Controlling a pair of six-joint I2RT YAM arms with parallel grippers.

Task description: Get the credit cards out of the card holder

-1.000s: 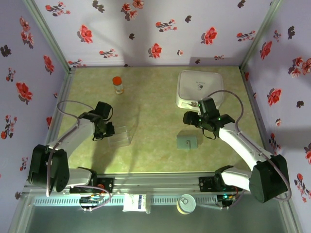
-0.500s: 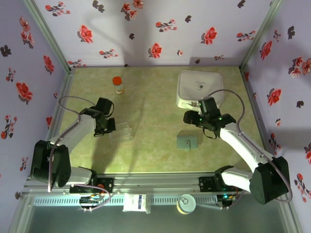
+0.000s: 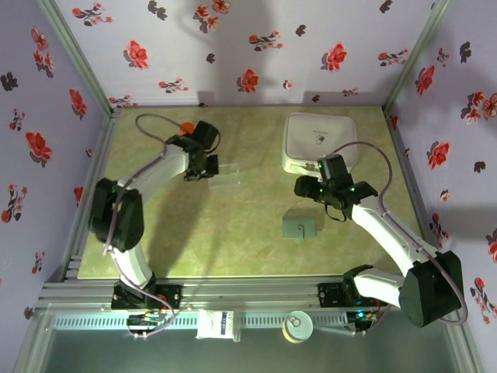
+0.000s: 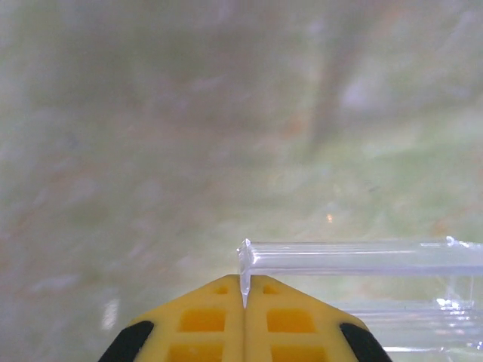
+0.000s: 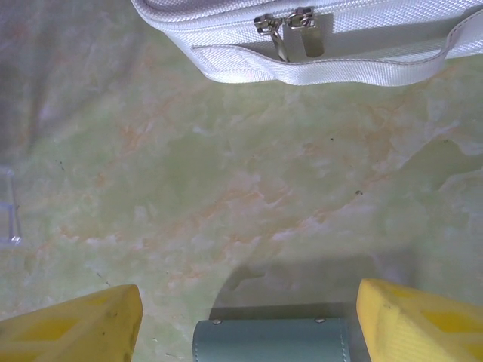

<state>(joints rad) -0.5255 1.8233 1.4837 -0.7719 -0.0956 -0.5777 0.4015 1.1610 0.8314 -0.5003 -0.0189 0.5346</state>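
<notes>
The tabletop beside the white box is bare, outward and below. So I should next carry the tray outward and down toward that box with my left gripper and release it.
The grey-blue card holder lies flat and closed on the table in front of the right arm. Its top edge with two rivets shows low in the right wrist view, between the yellow fingers. My right gripper hangs open just behind and above the holder, with nothing between its fingers. The credit cards are hidden. Far back on the left side, my left gripper is shut on the edge of a clear plastic tray, held above the table.
A large white zipped box stands at the back right, close behind the right gripper. An orange-capped bottle stands at the back left, right behind the left arm. Flowered walls close in three sides.
The left gripper closed on the clear tray and carried it from the near left towards the back centre. The right arm and the card holder have not moved.
</notes>
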